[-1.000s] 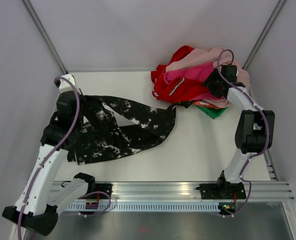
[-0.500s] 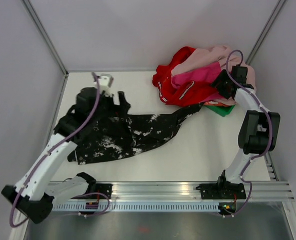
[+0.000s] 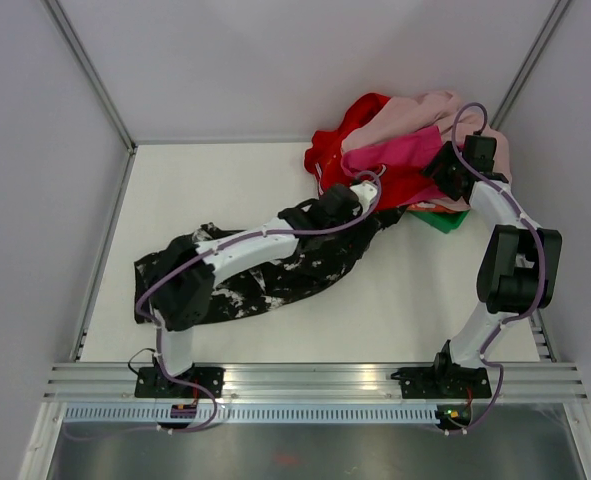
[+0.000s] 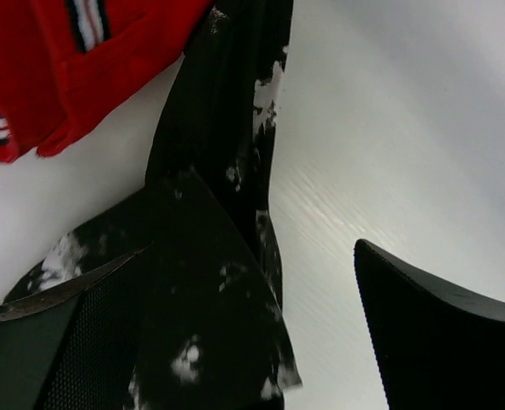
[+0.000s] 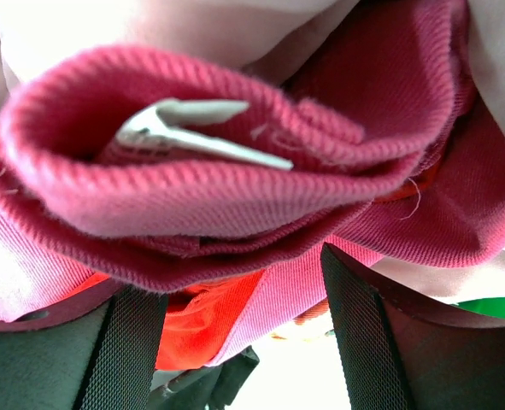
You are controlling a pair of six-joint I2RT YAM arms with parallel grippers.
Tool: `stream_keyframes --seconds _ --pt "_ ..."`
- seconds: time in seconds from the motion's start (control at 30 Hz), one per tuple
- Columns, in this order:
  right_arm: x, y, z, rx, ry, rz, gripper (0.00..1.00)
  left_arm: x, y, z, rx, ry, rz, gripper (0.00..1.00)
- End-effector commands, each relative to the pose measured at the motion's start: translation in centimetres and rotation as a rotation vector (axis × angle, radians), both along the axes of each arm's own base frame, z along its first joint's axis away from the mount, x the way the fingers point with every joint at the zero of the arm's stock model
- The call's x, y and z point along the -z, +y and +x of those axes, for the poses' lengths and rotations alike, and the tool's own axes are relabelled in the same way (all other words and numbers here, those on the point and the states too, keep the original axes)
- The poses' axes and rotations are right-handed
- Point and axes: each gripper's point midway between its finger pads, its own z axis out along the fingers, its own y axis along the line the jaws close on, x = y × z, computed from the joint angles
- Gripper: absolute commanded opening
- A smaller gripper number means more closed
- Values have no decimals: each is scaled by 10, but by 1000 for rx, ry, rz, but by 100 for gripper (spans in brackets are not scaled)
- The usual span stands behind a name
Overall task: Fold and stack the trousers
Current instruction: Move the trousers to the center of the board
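My left gripper moves down along the trouser leg toward the green piece, beside the red garment (image 3: 340,165), next, since the leg runs past my fingers.
The black trousers (image 3: 275,270) with white splatter lie crumpled across the left and middle of the table. One leg runs toward the red garment (image 3: 340,165). My left arm reaches over them, and my left gripper (image 3: 367,194) hovers open above that leg's end. In the left wrist view the leg (image 4: 222,213) passes between the wide-apart fingers (image 4: 440,333) without touching them, and the left gripper (image 4: 248,249) holds nothing. My right gripper (image 3: 439,172) is pushed into the pink clothes (image 3: 400,150). Its jaws stand wide, and pink folds (image 5: 235,196) hang over and between the right gripper (image 5: 239,282).
The pile of red, pink and pale garments (image 3: 415,110) fills the back right corner, with a green piece (image 3: 437,220) under it. The red garment's striped trim (image 4: 85,21) lies just beside the trouser leg. Enclosure walls and a metal rail (image 3: 315,380) bound the table.
My left gripper opened and let go of the trousers at the far left. The arm then swung right across them to the leg end. The right gripper and the pile shifted slightly right.
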Motion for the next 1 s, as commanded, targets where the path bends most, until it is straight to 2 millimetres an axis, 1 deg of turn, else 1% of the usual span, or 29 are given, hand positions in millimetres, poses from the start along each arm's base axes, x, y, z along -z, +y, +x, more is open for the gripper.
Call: stream_keyframes --seconds 0.0,0.03,0.07,0.1,0.13,0.17,0.2,0.23,0.27,0.3,0.37,0.4,0.43,0.53,0.57,0.6,0.63,0.67,0.7,0.73,0.77,0.8,0.83,0.87,0.9,0.93,0.97 --pt "-8 -18 7 59 -44 -18 76 -8 -33 29 52 -95 -22 100" --pt "-8 -18 8 62 -47 -17 76 -15 -43 34 56 -110 -45 100" --pt "-8 -17 8 61 -48 -14 76 -15 -49 38 61 -116 -57 100" --pt "-8 -17 8 64 -48 -8 76 1 -54 41 66 -97 -41 100" --pt "-7 -17 9 67 -48 -1 76 -5 -64 45 72 -104 -63 100" --pt "-7 -16 9 66 -50 3 76 3 -68 47 73 -92 -52 100" --pt "-7 -15 9 63 -49 8 76 27 -72 51 66 -71 -19 100" --pt "-7 -15 10 67 -52 14 76 28 -77 58 55 -77 -24 100" --pt "-7 -15 11 68 -55 14 76 40 -77 59 49 -62 -4 100" --pt "-7 -15 11 67 -56 17 76 57 -81 64 40 -49 15 100" --pt "-7 -15 11 66 -56 16 76 74 -82 66 22 -25 32 98" --pt "-8 -15 11 67 -57 15 76 77 -83 69 9 -21 41 97" --pt "-7 -16 11 67 -54 11 76 91 -81 69 0 -2 59 97" --pt "-5 -18 11 76 -51 4 76 104 -78 70 -28 15 81 96" --pt "-6 -18 12 76 -53 5 76 106 -76 71 -30 15 86 95" --pt "-6 -19 12 80 -53 5 76 108 -74 73 -37 12 92 92" --pt "-6 -18 12 78 -54 7 76 109 -74 73 -40 12 94 83" --pt "-5 -17 13 80 -55 13 76 111 -73 75 -50 15 95 63" --pt "-4 -17 14 81 -53 16 76 110 -72 78 -68 9 95 54" --pt "-4 -18 14 84 -57 18 76 110 -70 78 -83 19 89 43" --pt "-4 -17 15 83 -58 20 76 106 -69 80 -96 26 80 3" --pt "-1 -17 15 80 -52 17 77 103 -65 81 -119 33 76 2" --pt "1 -17 15 80 -47 14 77 100 -62 79 -128 50 73 2" --pt "3 -19 14 87 -43 5 77 74 -59 80 -129 34 37 2" --pt "6 -21 13 92 -34 -2 77 75 -49 73 -129 46 51 2" --pt "11 -22 12 95 -22 -9 77 63 -42 70 -121 28 43 2" --pt "17 -24 11 101 -9 -16 77 34 -32 62 -116 -10 5 2"
